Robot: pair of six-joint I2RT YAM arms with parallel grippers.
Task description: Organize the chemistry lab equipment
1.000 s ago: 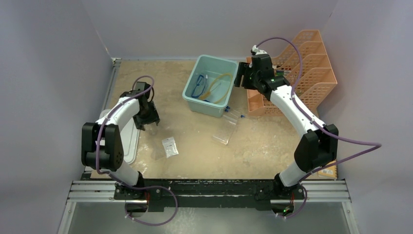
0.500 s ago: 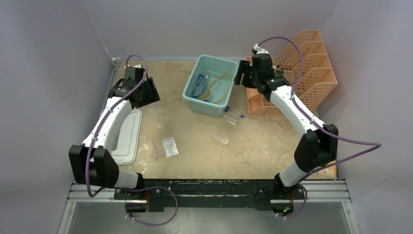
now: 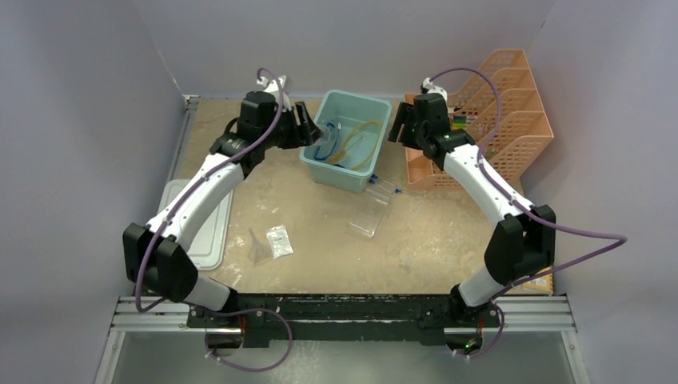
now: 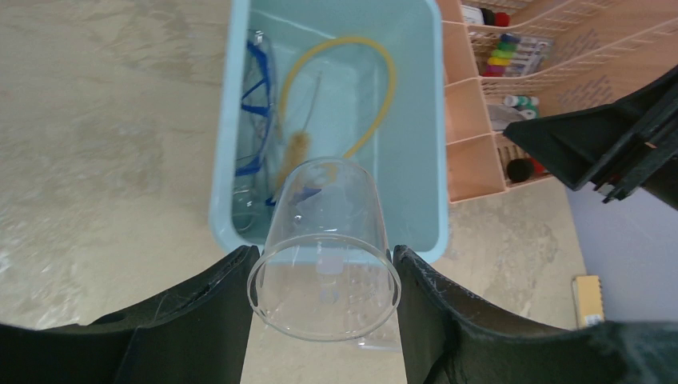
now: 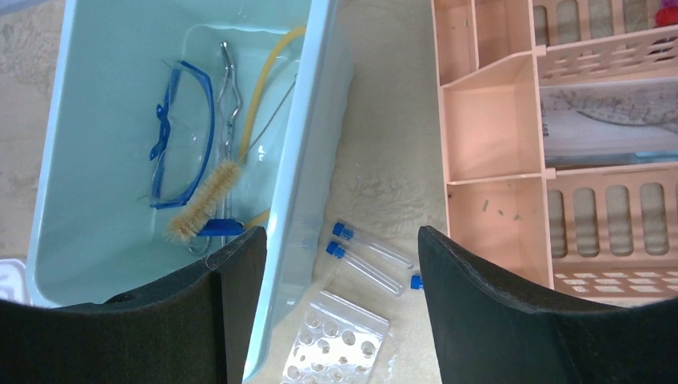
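I need to move my left gripper toward the orange tray next, then down to the mostly open bin bottom (image 3: 358,149) (image 4: 350,126) beside the brush to let go of the beaker.
My left gripper (image 3: 314,134) (image 4: 324,254) is shut on a clear beaker (image 4: 324,264), which lies tilted over the left rim of the teal bin (image 3: 340,178) (image 4: 432,120) (image 5: 304,160). Inside the bin lie blue-framed goggles (image 4: 254,112) (image 5: 180,136), metal tongs (image 5: 228,88), an amber tube (image 4: 376,104) (image 5: 260,88) and a brush (image 5: 204,200). My right gripper (image 3: 400,124) (image 5: 340,240) hangs open at the bin's right side, above blue-capped tubes (image 5: 368,256) (image 3: 384,186) and a clear rack (image 5: 336,344) (image 3: 368,214). A small packet (image 3: 279,240) lies on the table nearer the front.
An orange mesh tiered tray (image 3: 496,120) (image 5: 488,128) stands right of the bin, holding small bottles and markers. A white lid (image 3: 204,224) lies at the table's left edge. A yellow notebook (image 3: 537,282) (image 4: 588,296) sits front right. Grey walls enclose the table.
My left arm has swung from beside the white lid, back and to the right, up to the bin's left rim. The right arm has hardly moved.
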